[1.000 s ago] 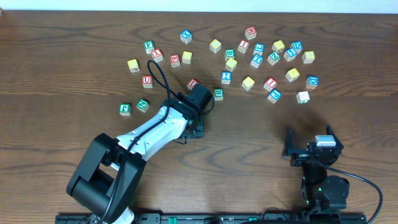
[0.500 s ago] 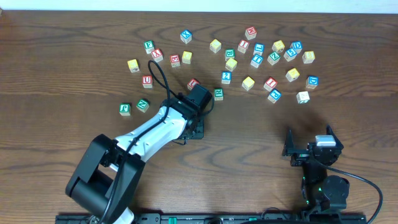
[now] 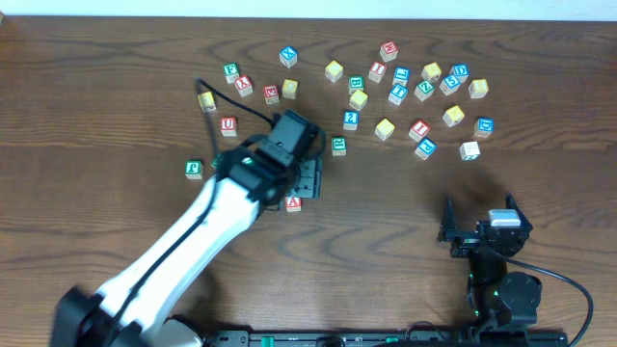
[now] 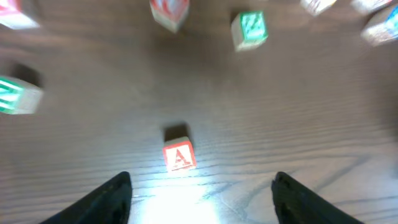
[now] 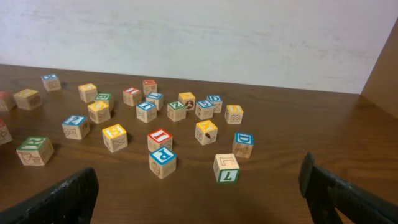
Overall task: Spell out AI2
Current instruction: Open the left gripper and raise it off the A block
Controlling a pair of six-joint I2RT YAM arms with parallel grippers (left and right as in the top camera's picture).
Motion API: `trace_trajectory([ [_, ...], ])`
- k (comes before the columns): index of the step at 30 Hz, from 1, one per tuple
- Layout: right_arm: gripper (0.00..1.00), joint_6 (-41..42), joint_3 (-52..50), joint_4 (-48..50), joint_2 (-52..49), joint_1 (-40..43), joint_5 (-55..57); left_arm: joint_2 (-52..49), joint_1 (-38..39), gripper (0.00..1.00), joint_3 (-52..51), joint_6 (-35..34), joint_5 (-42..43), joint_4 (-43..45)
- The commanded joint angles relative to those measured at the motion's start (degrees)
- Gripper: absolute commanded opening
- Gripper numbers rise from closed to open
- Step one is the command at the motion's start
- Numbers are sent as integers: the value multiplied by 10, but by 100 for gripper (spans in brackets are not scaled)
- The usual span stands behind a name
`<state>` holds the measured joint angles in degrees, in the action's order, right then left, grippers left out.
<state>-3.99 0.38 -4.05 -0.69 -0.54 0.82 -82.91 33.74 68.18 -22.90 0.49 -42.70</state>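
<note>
The right gripper moves away from my base past the blue "P", tilts down and lowers over the red "I" [image 3: 418, 129] [image 5: 160, 140] next.
A red "A" block [image 3: 293, 203] lies free on the table at the centre-left. It also shows in the left wrist view [image 4: 179, 155], ahead of and between the fingers, apart from them. My left gripper [image 3: 307, 180] [image 4: 202, 182] is open and empty, raised just behind the "A" block. A blue "2" block [image 3: 350, 120] [image 5: 76, 124] and a red "I" block [image 3: 418, 129] [image 5: 160, 139] sit among the scattered blocks at the back. My right gripper [image 3: 479, 210] [image 5: 199, 171] is open and empty at the front right.
Several letter blocks are scattered across the back of the table. A green block [image 3: 338, 145] [image 4: 250, 28] lies just behind the left gripper, and green blocks [image 3: 195, 170] lie to its left. A blue "P" [image 5: 162, 160] and a green "7" block [image 5: 226, 167] are nearest the right gripper.
My left arm has lifted and swung up from the table. The red "A" block, hidden under the gripper before, now lies released on the table. The right arm has not moved.
</note>
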Motion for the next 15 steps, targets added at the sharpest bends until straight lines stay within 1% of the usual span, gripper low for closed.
trace_trajectory([
  [1, 99, 5, -1, -3, 3, 8, -3, 57, -19, 76, 17, 47, -36, -15],
  [5, 99, 5, -1, -3, 3, 8, -3, 115, -51, 85, 17, 85, -36, -34],
  [7, 99, 5, -1, -3, 3, 8, -3, 137, -68, 87, 17, 104, -35, -45],
  [8, 99, 5, -1, -3, 3, 8, -3, 148, -78, 93, 17, 116, -35, -51],
  [12, 99, 3, -1, -2, 3, 8, -2, 171, -117, 94, 17, 123, -35, -64],
  [15, 99, -25, -1, 5, 4, 8, 28, 174, -138, 95, 17, 123, -35, -66],
])
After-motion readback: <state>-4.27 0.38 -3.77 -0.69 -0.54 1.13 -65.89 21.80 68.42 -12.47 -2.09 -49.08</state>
